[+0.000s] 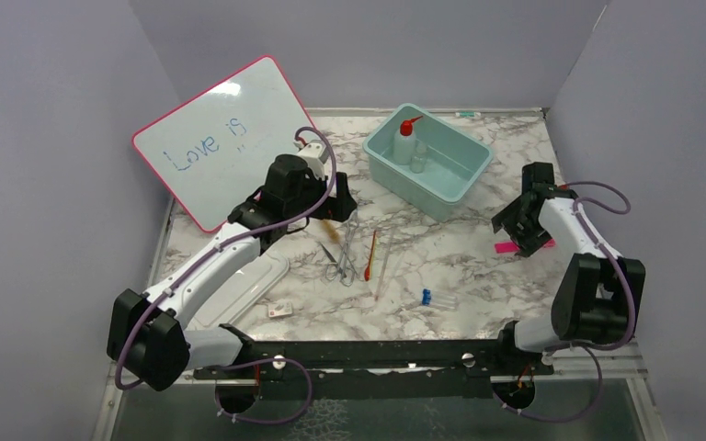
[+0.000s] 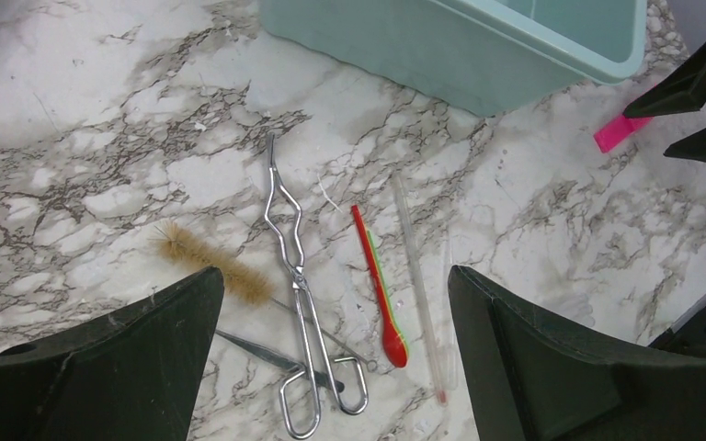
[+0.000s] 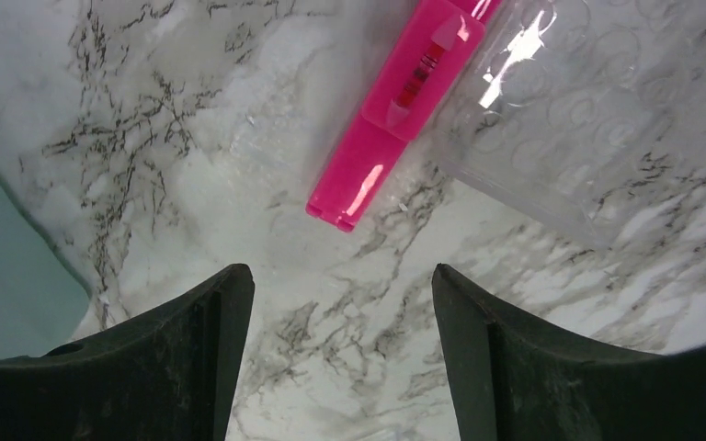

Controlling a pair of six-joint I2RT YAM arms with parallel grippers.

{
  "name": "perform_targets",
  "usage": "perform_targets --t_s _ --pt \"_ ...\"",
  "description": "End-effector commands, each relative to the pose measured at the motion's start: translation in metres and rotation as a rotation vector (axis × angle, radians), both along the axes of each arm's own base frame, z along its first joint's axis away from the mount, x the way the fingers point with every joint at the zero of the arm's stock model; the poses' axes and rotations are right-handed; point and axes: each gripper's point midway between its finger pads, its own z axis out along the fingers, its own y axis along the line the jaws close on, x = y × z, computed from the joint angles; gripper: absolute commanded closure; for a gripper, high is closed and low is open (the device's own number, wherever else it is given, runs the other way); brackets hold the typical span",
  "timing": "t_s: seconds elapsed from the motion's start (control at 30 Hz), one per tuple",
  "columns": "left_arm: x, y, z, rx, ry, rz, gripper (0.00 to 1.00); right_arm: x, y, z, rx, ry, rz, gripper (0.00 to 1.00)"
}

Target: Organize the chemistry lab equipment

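I will move my right gripper to the left in the top view next, then lower it to the middle of the thin clear pipette, beside the clear rod [image 2: 418,276].
In the left wrist view, metal scissor-like forceps [image 2: 294,276], a brown-bristle brush [image 2: 211,262], dark tweezers [image 2: 257,349], a thin red stick with a spoon end [image 2: 377,285] and a clear rod [image 2: 418,276] lie together on the marble table. My left gripper [image 2: 334,276] hovers open above them and holds nothing. In the top view it [image 1: 335,216] is over the brush [image 1: 329,227] and forceps [image 1: 342,253]. The squeeze bottle with red nozzle [image 1: 406,140] stands in the teal bin [image 1: 441,197]. My right gripper [image 1: 513,234] is open and empty.
A pink flat piece [image 3: 395,110] and a clear dimpled plastic plate [image 3: 588,119] lie just ahead of my right gripper [image 3: 342,271]. The pink-framed whiteboard [image 1: 221,138] leans at the back left. A blue-capped vial [image 1: 427,297], a small card [image 1: 280,310] and a white tray [image 1: 248,285] are near the front.
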Motion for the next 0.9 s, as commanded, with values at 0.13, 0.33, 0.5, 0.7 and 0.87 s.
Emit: perform_targets --t_s 0.13,0.33,0.5,0.7,0.87 --pt "0.017 0.003 0.005 0.056 -0.042 0.035 0.05 0.034 -0.004 -0.016 0.023 -0.037 -0.128 0.31" --pt "0.015 0.003 -0.018 0.082 -0.012 0.02 0.08 0.024 0.042 -0.021 0.106 -0.059 0.051 0.34" --pt "0.012 0.004 -0.03 0.089 0.005 0.021 0.13 0.001 0.09 -0.019 0.111 -0.091 0.195 0.33" --pt "0.006 0.002 -0.037 0.069 0.022 0.019 0.14 -0.01 0.145 -0.01 0.089 -0.184 0.413 0.33" --pt "0.006 0.006 -0.039 0.063 0.031 0.056 0.15 -0.013 0.196 -0.01 0.088 -0.21 0.602 0.33"
